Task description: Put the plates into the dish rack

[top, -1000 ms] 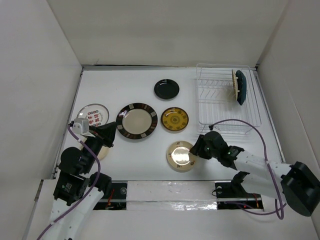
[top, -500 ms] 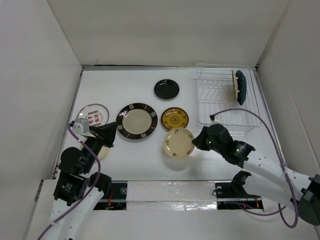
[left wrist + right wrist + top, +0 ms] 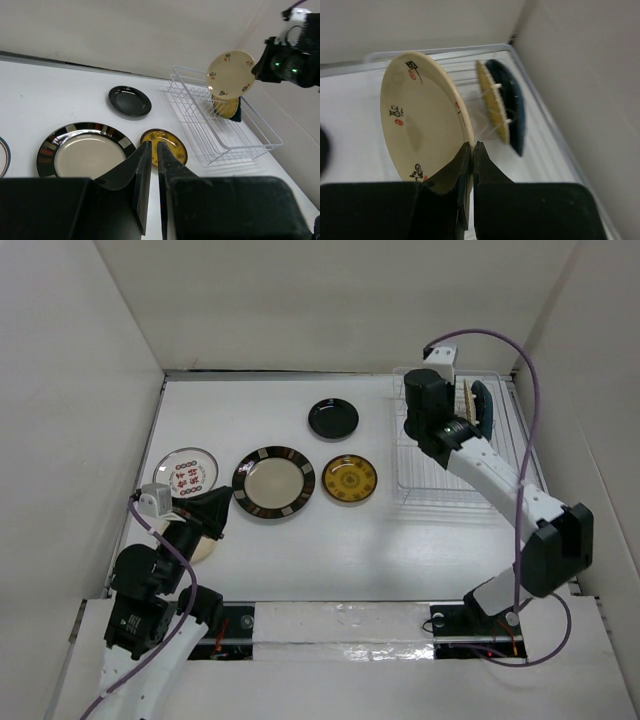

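Observation:
I should next move my right gripper down and to the right in the top view, to the rack's slot (image 3: 479, 112) beside the tan plate (image 3: 467, 410), because that slot is empty.
My right gripper (image 3: 472, 145) is shut on the rim of a cream plate (image 3: 422, 117) with small red and black marks. It holds that plate upright above the white wire dish rack (image 3: 410, 455), as the left wrist view shows (image 3: 231, 74). A tan plate (image 3: 467, 410) and a teal plate (image 3: 482, 415) stand in the rack's far right slots. On the table lie a black plate (image 3: 333, 418), a yellow plate (image 3: 349, 478), a striped-rim plate (image 3: 274, 481) and a red-marked plate (image 3: 187, 470). My left gripper (image 3: 154, 144) hovers at the near left, a slit open and empty.
A cream dish (image 3: 205, 544) shows partly under my left gripper near the table's front left. White walls close in the table on the left, back and right. The right arm (image 3: 500, 480) stretches over the rack's near right corner.
The right gripper shut on the cream plate at the table's front, lifted it, turned it upright and carried it back over the rack. The left jaws parted slightly; that arm stayed put.

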Controlling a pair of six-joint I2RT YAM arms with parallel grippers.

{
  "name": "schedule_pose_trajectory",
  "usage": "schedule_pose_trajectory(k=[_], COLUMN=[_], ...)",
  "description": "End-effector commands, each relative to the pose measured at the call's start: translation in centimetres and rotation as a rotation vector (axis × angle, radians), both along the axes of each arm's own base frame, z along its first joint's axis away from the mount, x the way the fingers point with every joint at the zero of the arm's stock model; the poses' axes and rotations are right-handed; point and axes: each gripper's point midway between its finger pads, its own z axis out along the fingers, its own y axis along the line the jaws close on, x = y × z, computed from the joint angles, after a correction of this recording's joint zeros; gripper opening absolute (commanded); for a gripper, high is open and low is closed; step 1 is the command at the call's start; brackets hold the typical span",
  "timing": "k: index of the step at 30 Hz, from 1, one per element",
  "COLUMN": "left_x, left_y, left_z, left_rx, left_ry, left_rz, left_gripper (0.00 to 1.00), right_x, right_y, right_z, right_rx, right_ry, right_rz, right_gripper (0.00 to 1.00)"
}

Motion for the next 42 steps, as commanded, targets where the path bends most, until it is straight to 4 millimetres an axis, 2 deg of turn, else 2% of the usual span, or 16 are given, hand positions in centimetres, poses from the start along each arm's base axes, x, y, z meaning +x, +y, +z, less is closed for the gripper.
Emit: schedule_pose_trajectory(k=[1,2,3,4,5,7,12,17,23,27,28,32,38,41,42], left_x=[-0.5,-0.6,-0.7,-0.8,-0.9,-1.1,-1.4,-1.7,-2.1,-2.2,-2.3,-2.4,-2.2,-2.1,-2.1], left_y=[0.2,0.1,0.2,0.1,0.2,0.3,0.5,0.6,0.4,0.4,0.4,0.3,0.2,0.1,0.1], left_z=[1.8,1.9,2.0,2.0,2.1,2.3,2.5,2.7,2.9,2.9,3.0,3.0,2.8,2.8,2.7], left_rx=[-0.021,-0.023,-0.024,-0.028,-0.030,-0.033,-0.039,-0.045,-0.052,-0.056,-0.057,-0.059,-0.055,-0.052,-0.052], left_ry=[-0.071,-0.074,-0.077,-0.080,-0.084,-0.095,-0.106,-0.116,-0.123,-0.123,-0.124,-0.124,-0.115,-0.113,-0.110], left_rz=[0.000,-0.009,-0.004,-0.010,-0.007,-0.007,-0.001,-0.004,-0.026,-0.028,-0.028,-0.037,-0.037,-0.037,-0.037], left_gripper=[0.08,0.08,0.08,0.08,0.08,0.08,0.08,0.08,0.08,0.08,0.08,0.08,0.08,0.08,0.08], right_x=[0.2,0.7,1.5,1.8,2.1,2.9,3.7,4.3,6.4,7.4,7.8,8.5,7.9,6.7,6.4], right_y=[-4.3,-4.2,-4.6,-5.2,-5.2,-5.9,-6.1,-5.9,-4.3,-3.7,-3.9,-5.8,-6.8,-7.4,-7.5], right_z=[5.1,5.2,4.5,4.5,5.3,5.0,3.9,1.9,1.2,-1.5,-2.6,-4.8,-4.6,-3.4,-2.1], right_rx=[-0.235,-0.255,-0.294,-0.364,-0.362,-0.422,-0.521,-0.616,-0.717,-0.763,-0.759,-0.749,-0.712,-0.686,-0.651], right_ry=[0.010,0.017,0.046,0.095,0.076,0.120,0.199,0.276,0.322,0.410,0.429,0.505,0.489,0.437,0.376], right_rz=[-0.219,-0.241,-0.272,-0.280,-0.293,-0.312,-0.322,-0.285,-0.163,-0.100,-0.106,-0.158,-0.262,-0.335,-0.363], right_gripper=[0.00,0.00,0.00,0.00,0.00,0.00,0.00,0.00,0.00,0.00,0.00,0.00,0.00,0.00,0.00])
